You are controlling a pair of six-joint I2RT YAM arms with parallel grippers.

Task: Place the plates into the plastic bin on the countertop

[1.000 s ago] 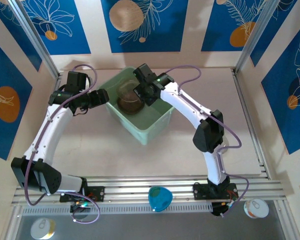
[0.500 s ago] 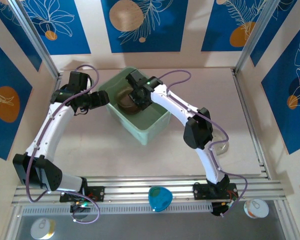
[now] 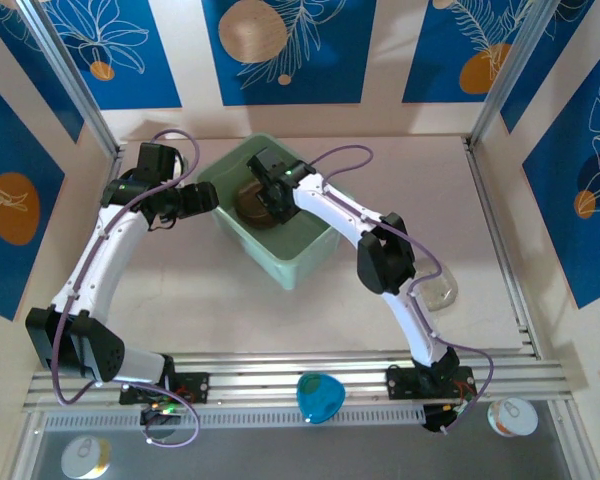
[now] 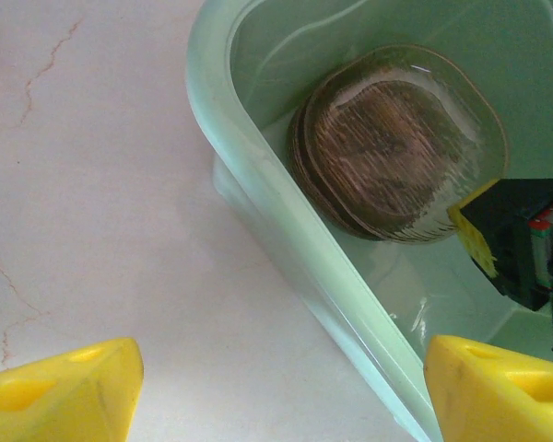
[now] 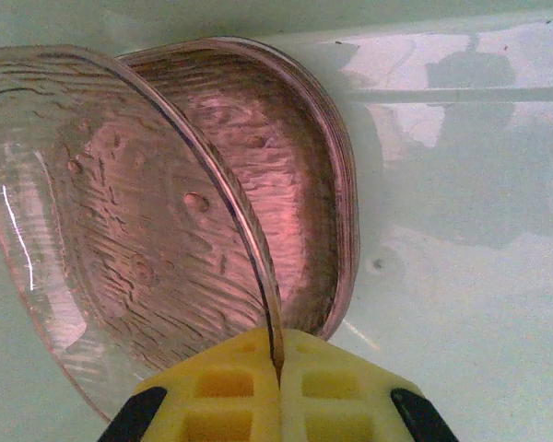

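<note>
My right gripper lowers toward the stacked plates next and releases the clear plate's rim there, since that plate still hangs tilted over the pinkish-brown stack.
The mint-green plastic bin (image 3: 310, 262) stands on the countertop (image 3: 180, 300). A stack of pinkish-brown plates (image 4: 396, 147) lies flat inside it. My right gripper (image 5: 275, 354) is down in the bin (image 5: 461, 230), shut on the rim of a clear plate (image 5: 120, 230) held tilted against the stack (image 5: 304, 184). My left gripper (image 4: 281, 391) is open beside the bin's left wall (image 4: 276, 212); the rim runs between its fingers and it holds nothing. Both grippers show from above: left (image 3: 202, 196), right (image 3: 265, 188). One clear plate (image 3: 440, 290) lies on the countertop by the right arm.
Metal frame posts (image 3: 495, 80) stand at the back corners and a rail (image 3: 300, 375) crosses the near edge. A blue bowl-like item (image 3: 318, 397) sits on the rail, with cans (image 3: 510, 415) beyond it. The right arm's elbow (image 3: 382, 265) hangs beside the bin.
My right gripper has moved left and deeper into the bin with the clear plate. Its elbow swung left, uncovering the clear plate on the countertop. The left arm stayed put.
</note>
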